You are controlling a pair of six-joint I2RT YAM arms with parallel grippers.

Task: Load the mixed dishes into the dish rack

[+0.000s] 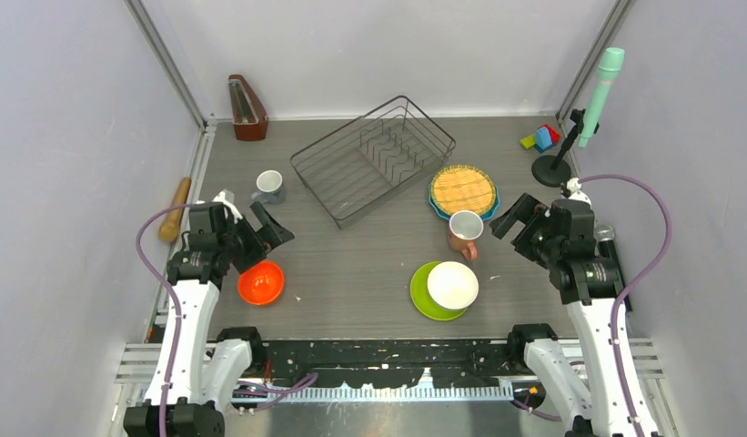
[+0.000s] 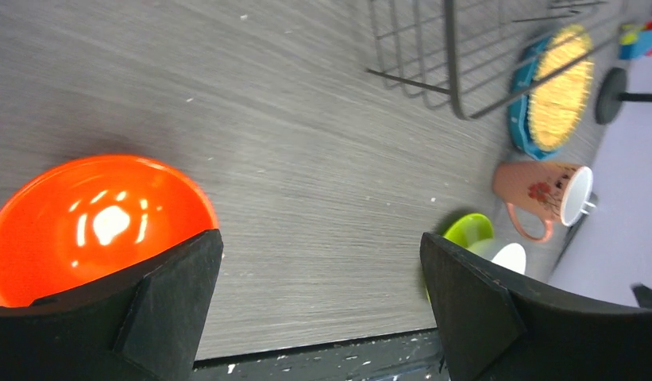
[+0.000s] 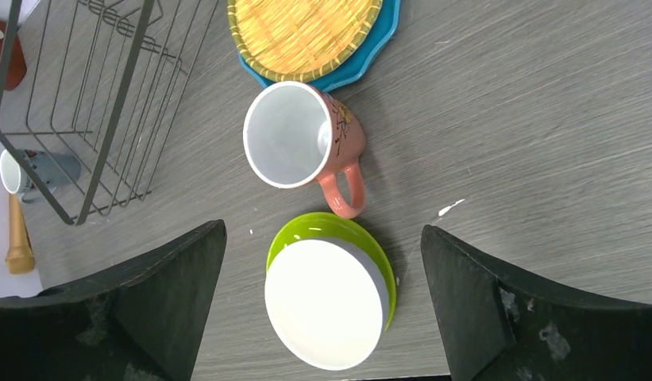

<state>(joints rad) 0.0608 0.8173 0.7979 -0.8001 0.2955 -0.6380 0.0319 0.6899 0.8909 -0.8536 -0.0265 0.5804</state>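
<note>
I will next reach my right gripper outward and down to the yellow woven plate [image 1: 462,189], uppermost on the teal-blue one, onto the yellow plate's rim facing the black stand.
The dark wire dish rack [image 1: 374,159] stands at the back middle with no dishes in it. The orange bowl [image 1: 261,282] sits near left, just below my open, empty left gripper [image 1: 265,238]; in the left wrist view the bowl [image 2: 92,222] lies by the left finger. The white bowl [image 1: 453,285] rests on the lime green plate [image 1: 418,293]. The salmon-pink mug [image 1: 465,232] stands upright beside them. The yellow woven plate [image 1: 462,189] lies on the teal-blue plate [image 1: 437,208]. The small grey-blue mug [image 1: 269,187] stands left of the rack. My right gripper [image 1: 513,228] is open and empty, to the right of the salmon-pink mug.
A wooden metronome [image 1: 247,107] stands at the back left. Coloured toy blocks [image 1: 542,138] and a black stand with a green microphone [image 1: 599,91] are at the back right. A wooden rolling pin [image 1: 176,209] lies along the left edge.
</note>
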